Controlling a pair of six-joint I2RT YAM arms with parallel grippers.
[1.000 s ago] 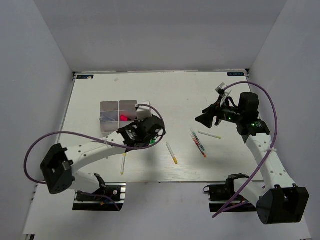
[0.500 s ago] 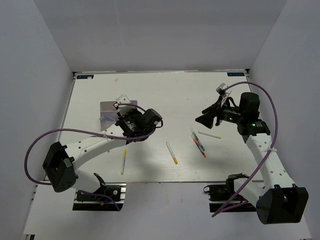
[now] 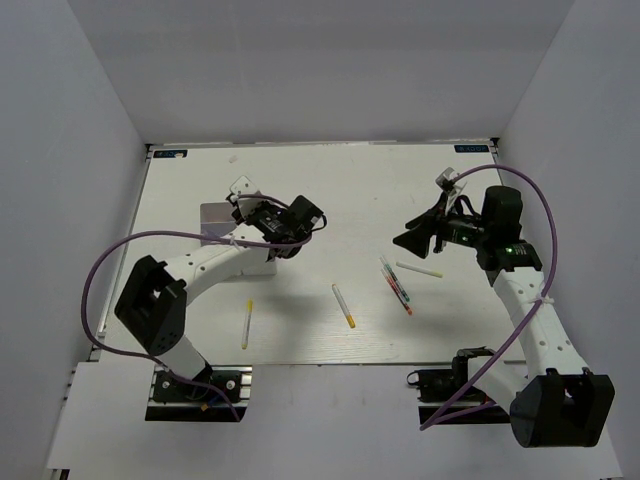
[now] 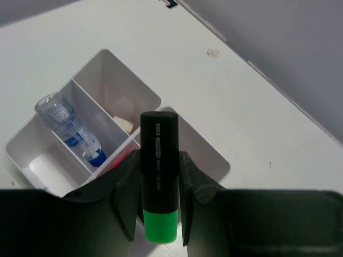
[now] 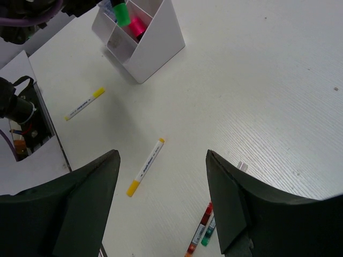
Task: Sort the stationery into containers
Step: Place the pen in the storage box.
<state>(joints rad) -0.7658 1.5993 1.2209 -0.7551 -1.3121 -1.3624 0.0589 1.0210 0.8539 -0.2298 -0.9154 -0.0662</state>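
Observation:
My left gripper holds the black highlighter and needs to move down into the container's section with the pink-ended highlighter [image 4: 124, 159] and release it there, because one of its kind is already inside.
My left gripper [image 4: 159, 155] is shut on a black highlighter with a green end [image 4: 159, 179] and holds it over the white divided container [image 4: 153, 99]. In the top view the gripper [image 3: 250, 213] hangs over the container [image 3: 212, 222]. The container holds a clear glue bottle with a blue label [image 4: 72, 128], a beige eraser [image 4: 124, 124] and a pink-ended highlighter [image 5: 138, 25]. My right gripper [image 5: 162, 152] is open and empty, above a yellow-ended pen [image 5: 144, 167]. It sits at the right of the table [image 3: 408, 240].
On the table lie a second yellow-ended pen [image 3: 246, 323], a thin white pen [image 3: 419, 269], red and green pens side by side [image 3: 396, 284] and a tiny flat scrap of tape [image 5: 242, 166]. The left arm's purple cable loops at the left.
My left arm has swung from in front of the container up and left over it, carrying the green-ended highlighter. The right arm has barely moved.

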